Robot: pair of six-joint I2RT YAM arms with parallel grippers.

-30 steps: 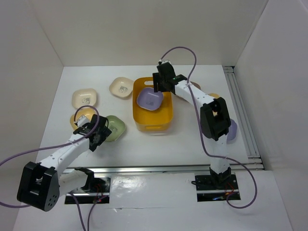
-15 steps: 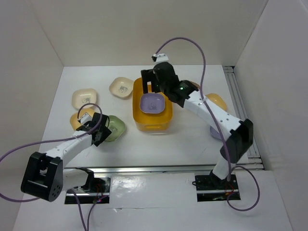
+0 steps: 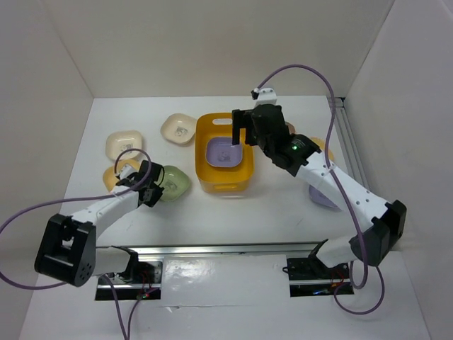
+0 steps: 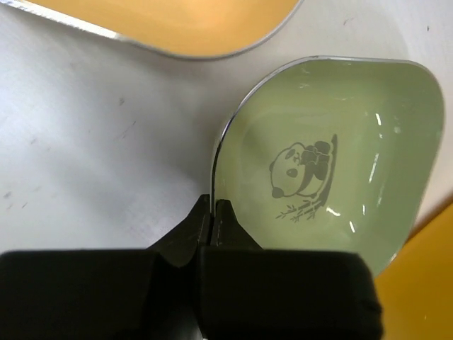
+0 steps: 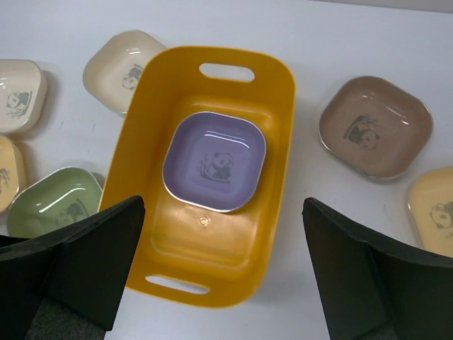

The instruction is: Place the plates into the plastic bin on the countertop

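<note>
I should move my left gripper up over the bin's side next, then let go of the green plate (image 3: 175,183) from above the lavender plate (image 3: 224,151), because that side of the bin is between them.
The yellow-orange plastic bin (image 3: 245,164) (image 5: 283,142) stands mid-countertop with a lavender plate (image 3: 225,152) (image 5: 214,161) lying flat inside. My right gripper (image 3: 241,138) (image 5: 224,205) hovers above the bin, open and holding nothing. On the left, a green plate (image 3: 175,183) (image 4: 333,163) is being lifted off the countertop (image 3: 283,205), and my left gripper (image 3: 157,190) (image 4: 214,219) is shut on its left rim. Loose plates lie around: two cream ones (image 3: 124,144) (image 3: 178,129), a yellow-orange one (image 3: 112,174) partly under the left arm, a brown one (image 5: 375,126) and a yellow one (image 5: 435,209).
Another lavender plate (image 3: 322,197) lies at the right, partly hidden under the right arm. White walls close off the back and sides. A metal rail (image 3: 357,170) runs along the right edge. The bin's corner (image 4: 425,283) is just beyond the green plate.
My left gripper has closed onto the green plate's rim. The lavender plate has settled flat in the bin, and my right gripper has opened wide and drawn back to the right.
</note>
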